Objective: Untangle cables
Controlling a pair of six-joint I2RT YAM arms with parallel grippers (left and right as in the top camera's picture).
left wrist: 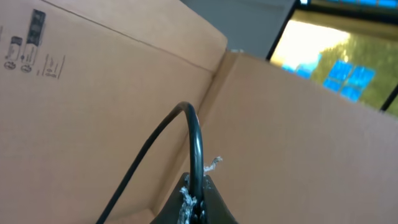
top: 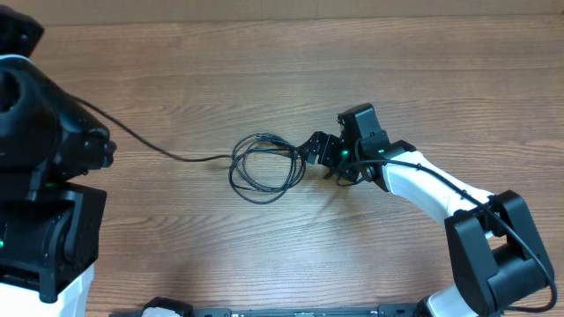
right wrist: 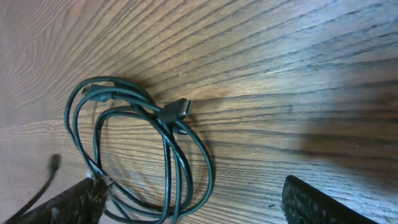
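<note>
I need to move my left gripper down next and release the black cable on the bare tabletop [top: 153,116] beside the coil, clear of the coiled loops, since that spot is below my gripper.
The cables [top: 264,165] lie as a loose coil of thin black loops in the middle of the wooden table [top: 264,70]. One strand runs left from the coil up to my left gripper [top: 101,148]. In the left wrist view the left gripper [left wrist: 199,208] is shut on that black cable [left wrist: 198,143], which arches out of the fingertips. My right gripper [top: 315,157] is open at the coil's right edge. In the right wrist view the coil [right wrist: 168,162] lies partly between the open fingers [right wrist: 193,190], and a small black plug [right wrist: 177,111] rests on it.
The left arm's large black-and-white wrist and gripper fill the left side of the overhead view. Brown cardboard walls [left wrist: 93,99] fill the left wrist view. A black rail [top: 291,310] runs along the table's front edge.
</note>
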